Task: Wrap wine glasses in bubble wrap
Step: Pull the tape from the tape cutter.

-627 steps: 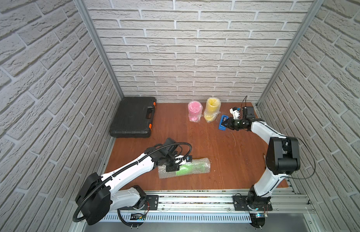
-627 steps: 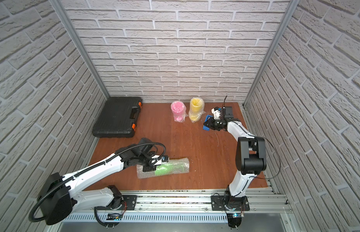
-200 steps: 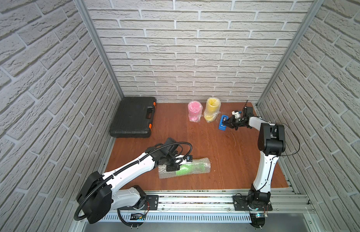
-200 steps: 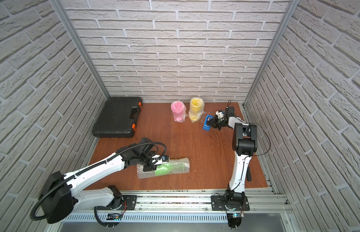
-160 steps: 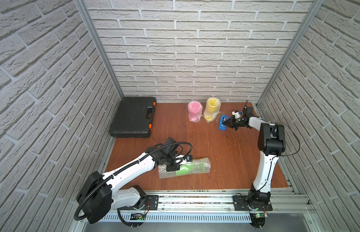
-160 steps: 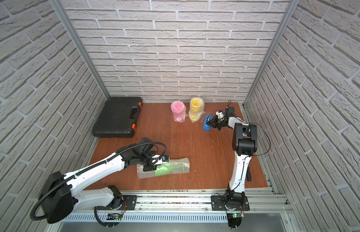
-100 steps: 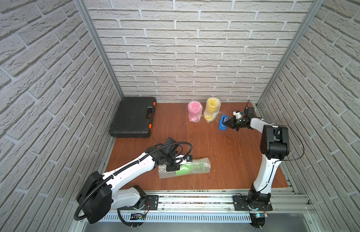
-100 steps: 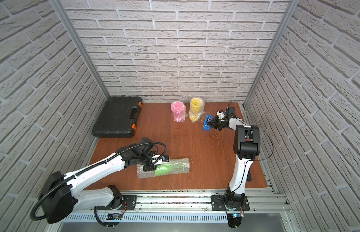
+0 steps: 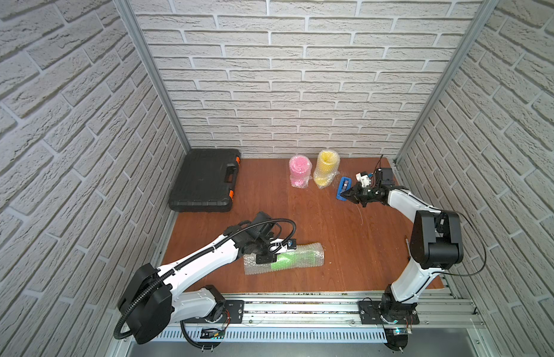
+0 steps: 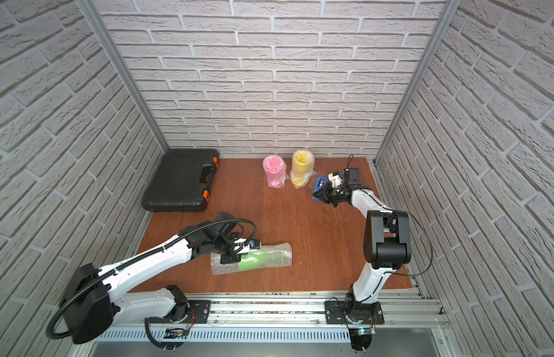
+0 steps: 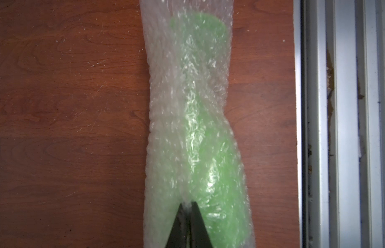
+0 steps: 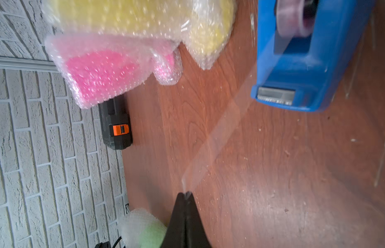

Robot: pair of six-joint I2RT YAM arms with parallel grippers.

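My right gripper pulls back from the blue dispenser (image 9: 344,184) next and lets go of the tape end over bare tabletop, as that place lies between the gripper and my base.
A lime green wine glass (image 9: 289,257) (image 11: 198,128) lies on its side near the table's front, rolled in bubble wrap (image 9: 313,256) (image 11: 163,120). My left gripper (image 9: 264,257) (image 11: 188,204) is shut, pinching a fold of that wrap at the bowl end. The pink wine glass (image 9: 299,171) (image 12: 105,70) and the yellow one (image 9: 325,168) (image 12: 144,17) stand wrapped at the back. My right gripper (image 9: 343,194) (image 12: 185,194) is shut on the end of a clear tape strip (image 12: 219,133), which runs taut from the blue dispenser (image 9: 344,184) (image 12: 305,64).
A shut black tool case (image 9: 206,180) lies at the back left. Brick walls close three sides. An aluminium rail (image 9: 300,309) runs along the table's front edge, close to the green bundle.
The right arm's elbow has swung out toward the front right while its jaws drew the tape end away from the dispenser. The left arm and green bundle have not moved.
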